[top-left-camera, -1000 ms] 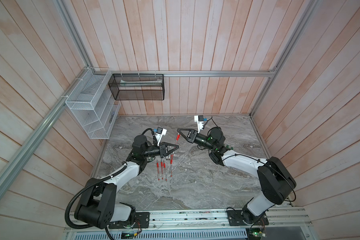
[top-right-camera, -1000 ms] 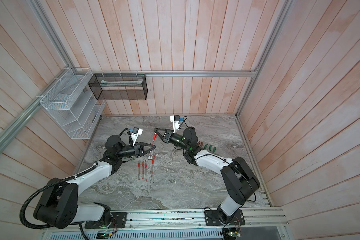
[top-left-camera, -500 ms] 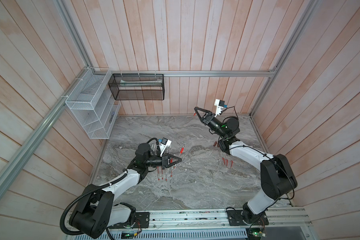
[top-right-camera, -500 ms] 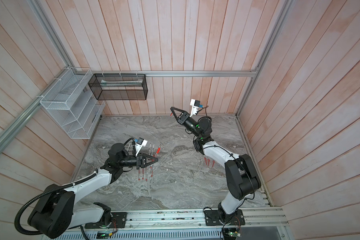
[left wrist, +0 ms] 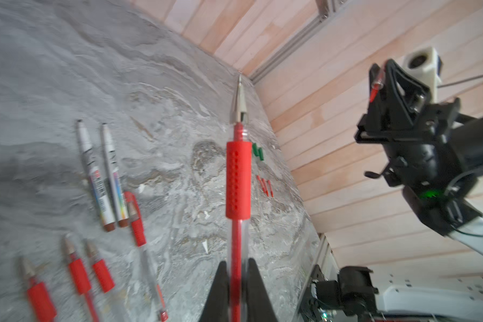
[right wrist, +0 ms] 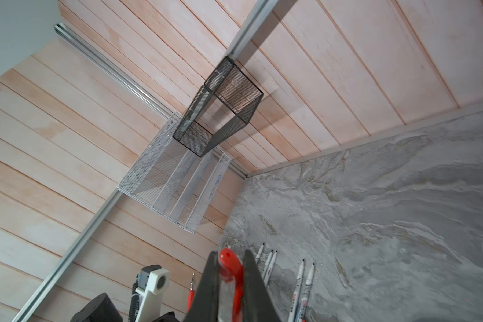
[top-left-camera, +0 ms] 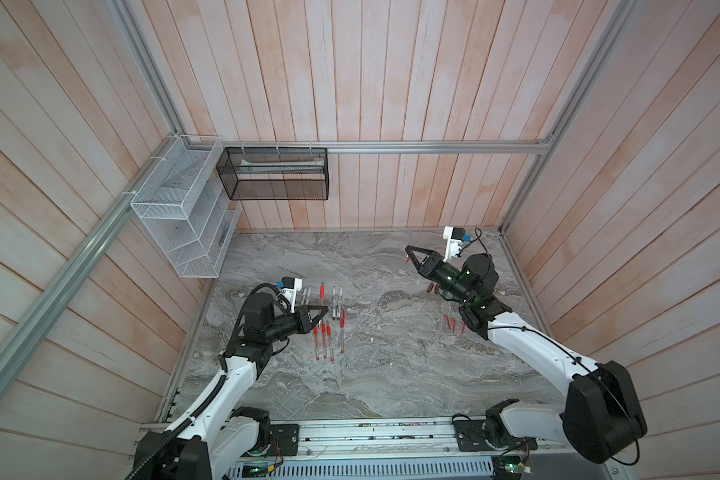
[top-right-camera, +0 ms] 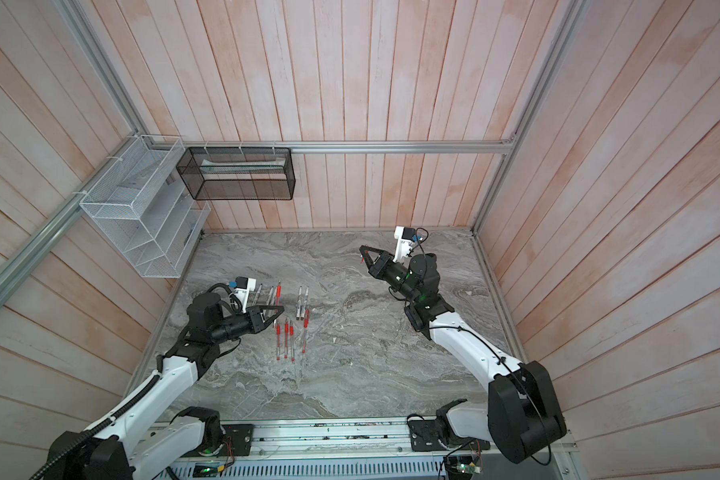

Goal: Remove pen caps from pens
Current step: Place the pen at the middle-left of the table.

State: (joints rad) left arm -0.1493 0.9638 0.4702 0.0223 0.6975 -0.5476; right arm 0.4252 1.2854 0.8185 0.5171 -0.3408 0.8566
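My left gripper moves down and back to the tabletop beside the red-grip pens next to release the pen, whose tip is already bare.
My left gripper [top-left-camera: 324, 310] [left wrist: 237, 267] is shut on a clear red-grip pen [left wrist: 237, 178], whose bare metal tip points away from the fingers. It hovers low over the row of pens [top-left-camera: 324, 338] at the table's left. My right gripper [top-left-camera: 408, 250] [right wrist: 229, 255] is raised at the back right and is shut on a slim red pen cap [right wrist: 229, 263] with a clip. In the left wrist view, two white markers [left wrist: 95, 172] and several red-grip pens [left wrist: 77, 269] lie side by side. Loose red caps [top-left-camera: 454, 325], brown caps [top-left-camera: 432, 287] and green caps [left wrist: 258, 152] lie under the right arm.
A black mesh basket [top-left-camera: 275, 174] hangs on the back wall and a white wire rack [top-left-camera: 184, 216] on the left wall. The grey marble table [top-left-camera: 391, 365] ends at wooden walls on three sides and a metal rail [top-left-camera: 371, 432] in front.
The two grippers, close together mid-table a second ago, have drawn apart. The right swung to the back right with the cap. The left dropped back over the pen row with the pen.
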